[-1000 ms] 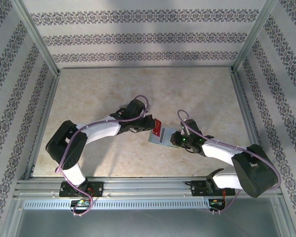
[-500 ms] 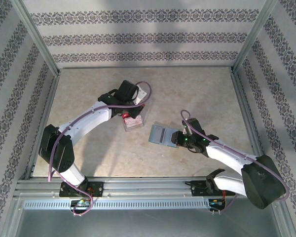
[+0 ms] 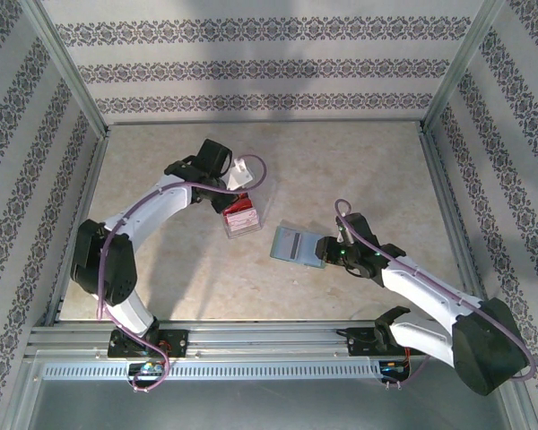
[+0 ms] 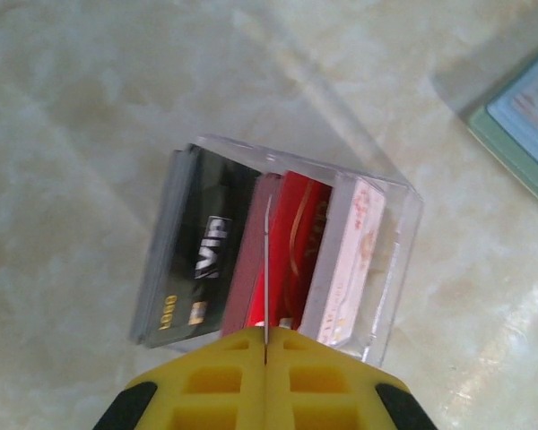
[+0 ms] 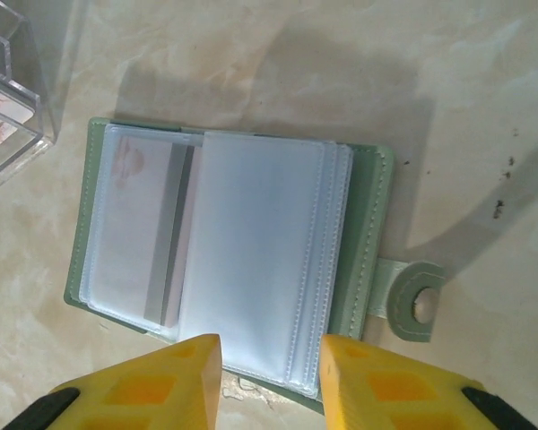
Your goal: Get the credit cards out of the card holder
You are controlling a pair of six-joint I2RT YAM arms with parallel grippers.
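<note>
My left gripper brings the thin reddish card down into the clear tray [image 3: 242, 224] beside the red card next, then releases it.
The card holder [image 3: 296, 244] lies open on the table, pale teal with clear sleeves [image 5: 260, 251] and a snap tab [image 5: 412, 303]. One credit card [image 5: 166, 233] with a grey stripe shows inside its left sleeve. My right gripper [image 5: 271, 358] stands open just off the holder's near edge [image 3: 327, 252], holding nothing. My left gripper [image 4: 265, 345] is shut on a thin reddish credit card [image 4: 265, 260], seen edge-on. That card [image 3: 240, 204] reaches down into the clear tray [image 3: 242, 224], between a black VIP card [image 4: 202, 255] and a red card [image 4: 300, 242].
The clear tray [image 4: 396, 260] also holds a pale pink card [image 4: 350, 255]; its corner [image 5: 9, 98] sits just left of the card holder. A corner of the holder [image 4: 520, 125] shows to the tray's right. Metal frame rails and patterned walls bound the table.
My left arm swung the reddish card away from the card holder, left and back to the clear tray. My right gripper opened off the holder and drew back slightly.
</note>
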